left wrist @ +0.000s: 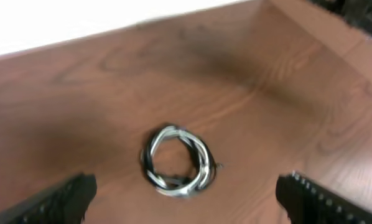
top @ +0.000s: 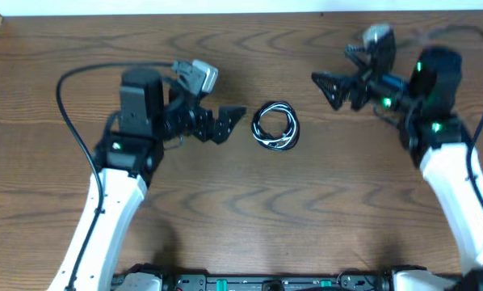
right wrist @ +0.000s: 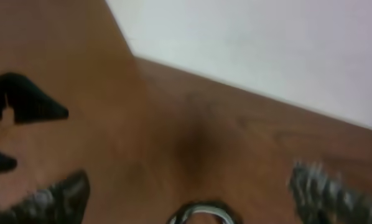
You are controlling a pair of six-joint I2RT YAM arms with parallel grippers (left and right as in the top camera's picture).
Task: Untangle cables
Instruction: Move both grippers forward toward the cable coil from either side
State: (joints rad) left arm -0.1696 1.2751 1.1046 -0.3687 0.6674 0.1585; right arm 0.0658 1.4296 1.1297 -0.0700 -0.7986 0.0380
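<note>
I will tilt my left gripper downward next and lower it onto the coil's rim nearest its fingers to close, because the cords lie wound together in one coil [left wrist: 175, 161].
The cables [top: 275, 126] lie as one small round coil of black and white cords wound together on the wooden table. My left gripper [top: 232, 121] is open and empty, just left of the coil, fingers pointing at it. In the left wrist view the coil [left wrist: 175, 161] sits between and ahead of the open fingers [left wrist: 186, 199]. My right gripper [top: 332, 86] is open and empty, up and to the right of the coil. In the right wrist view only the coil's top edge [right wrist: 203, 212] shows at the bottom, between the open fingers [right wrist: 192, 199].
The wooden table [top: 241, 218] spreads around the coil. A pale wall edge [top: 225, 8] runs along the table's far side. A thick black arm wire [top: 72, 105] loops at the left. The left gripper's fingertips show in the right wrist view [right wrist: 24, 109].
</note>
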